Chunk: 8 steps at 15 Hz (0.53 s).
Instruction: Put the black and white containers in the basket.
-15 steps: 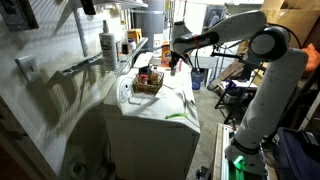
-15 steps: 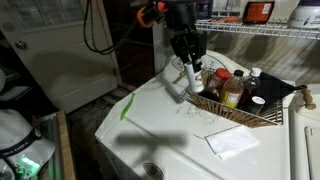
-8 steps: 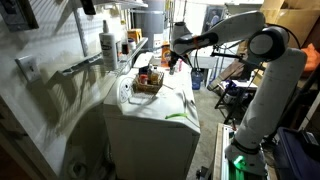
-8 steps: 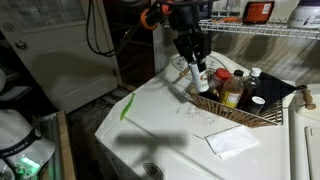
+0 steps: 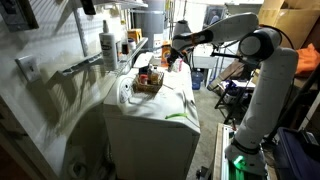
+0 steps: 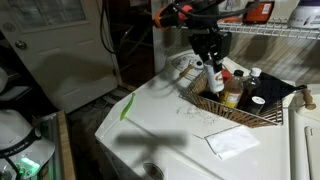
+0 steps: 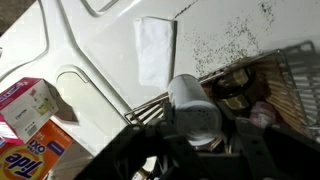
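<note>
My gripper needs to move next over the open basket space beside the brown bottle, which is below, and lower the white container inside to let it go.
The brown woven basket [image 6: 240,118] stands on the far part of the white appliance's top [image 6: 160,115]. It holds several bottles and jars, one with a black lid [image 6: 258,102]. My gripper [image 6: 214,72] is shut on a white container with a perforated lid [image 7: 195,112]. It holds the container upright just over the basket's near end. In the wrist view the container fills the space between the fingers, with the basket's rim [image 7: 295,60] to the right. In an exterior view the basket [image 5: 148,88] lies just below the gripper [image 5: 173,60].
A white paper sheet [image 6: 232,143] lies on the appliance lid, also in the wrist view [image 7: 155,50]. An orange Tide box [image 7: 35,160] stands beside the appliance. A wire shelf [image 6: 260,30] runs above the basket. A white spray bottle [image 5: 108,45] stands on a wall ledge.
My gripper has moved with the white container from the basket's outer edge to over the basket. The arm's elbow has shifted.
</note>
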Motion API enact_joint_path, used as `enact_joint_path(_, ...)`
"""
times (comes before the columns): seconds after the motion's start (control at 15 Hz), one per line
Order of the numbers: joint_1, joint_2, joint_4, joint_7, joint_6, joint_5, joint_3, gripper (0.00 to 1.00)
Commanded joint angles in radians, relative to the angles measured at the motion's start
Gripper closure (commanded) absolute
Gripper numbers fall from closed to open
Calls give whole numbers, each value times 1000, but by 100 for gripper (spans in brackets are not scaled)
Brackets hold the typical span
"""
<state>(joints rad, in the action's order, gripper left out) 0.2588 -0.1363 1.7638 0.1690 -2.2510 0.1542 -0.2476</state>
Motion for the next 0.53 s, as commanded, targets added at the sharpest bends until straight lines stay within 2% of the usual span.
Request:
enact_joint_path(0.0, 62, -119, -139, 101, -44, -165, 0, 80)
enact_joint_path(0.2, 122, -182, -208, 210, -80, -299, 27, 80)
enact_joint_path(0.47, 192, -277, -319, 280, -56, -404, 58, 80)
